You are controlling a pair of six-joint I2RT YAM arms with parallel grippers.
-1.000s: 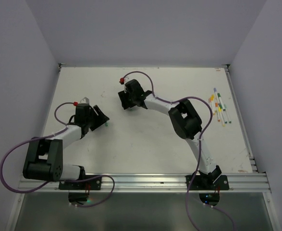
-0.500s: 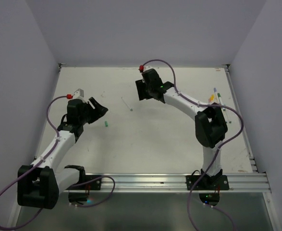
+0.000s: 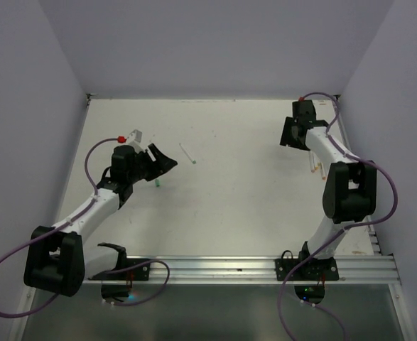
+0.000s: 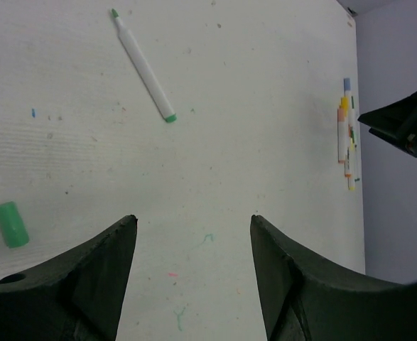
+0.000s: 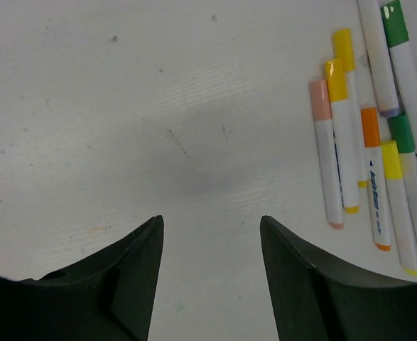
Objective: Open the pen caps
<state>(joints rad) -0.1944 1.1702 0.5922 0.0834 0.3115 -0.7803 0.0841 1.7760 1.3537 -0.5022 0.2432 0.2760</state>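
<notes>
The robot's right gripper will go down to its right in the top view, onto the row's nearest pen, the peach-capped one, at its white body (image 3: 312, 162) (image 5: 330, 186), because the peach-capped pen is below that way.
An uncapped white pen (image 4: 144, 67) with a green tip lies on the table, also in the top view (image 3: 188, 154). Its green cap (image 4: 11, 224) lies apart from it, near my left gripper (image 3: 156, 183). My left gripper (image 4: 194, 219) is open and empty, just left of the pen and above the cap in the top view (image 3: 167, 160). Several capped pens (image 5: 371, 142) lie side by side at the far right, with yellow, peach, orange and green caps. My right gripper (image 5: 212, 219) is open and empty, just left of this row (image 3: 285, 136).
The right arm's forearm covers most of the pen row (image 3: 313, 165) in the top view. The table's right edge (image 3: 357, 185) and the side wall run close beside the pens. Small ink marks (image 4: 207, 238) dot the white table.
My right arm has swung from the back middle of the table to the far right beside the pen row. My left gripper has shifted a little right toward the uncapped pen.
</notes>
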